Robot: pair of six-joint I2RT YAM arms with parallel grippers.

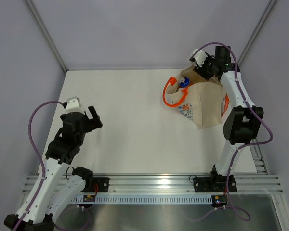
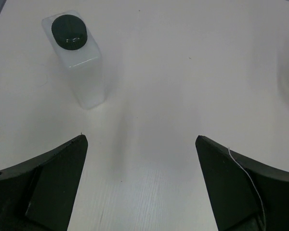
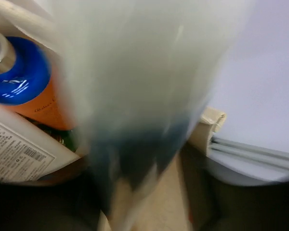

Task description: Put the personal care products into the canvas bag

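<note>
My left gripper goes sideways and down around the white flat bottle [image 2: 82, 62] next, as the bottle stands below the gripper and to its left in the wrist view.
The canvas bag [image 1: 204, 103] stands at the far right with its orange handle [image 1: 171, 95] hanging out to the left. The orange cylinder's blue cap [image 1: 184, 82] shows in its mouth. My right gripper [image 1: 202, 65] hovers over the bag's opening. In the right wrist view a pale, motion-blurred object [image 3: 135, 86] fills the middle, between the dark, blurred fingers. Beside it sit the orange cylinder with its blue cap [image 3: 20, 79] and a white labelled container [image 3: 14, 154]. The white flat bottle with black cap [image 2: 79, 62] stands ahead and left of my open, empty left gripper [image 2: 140, 139].
The grey enclosure walls meet the white table [image 1: 130, 125] at its far and side edges. An aluminium rail [image 1: 154, 185] with both arm bases runs along the near edge. My left gripper [image 1: 92, 117] hangs over the left half of the table.
</note>
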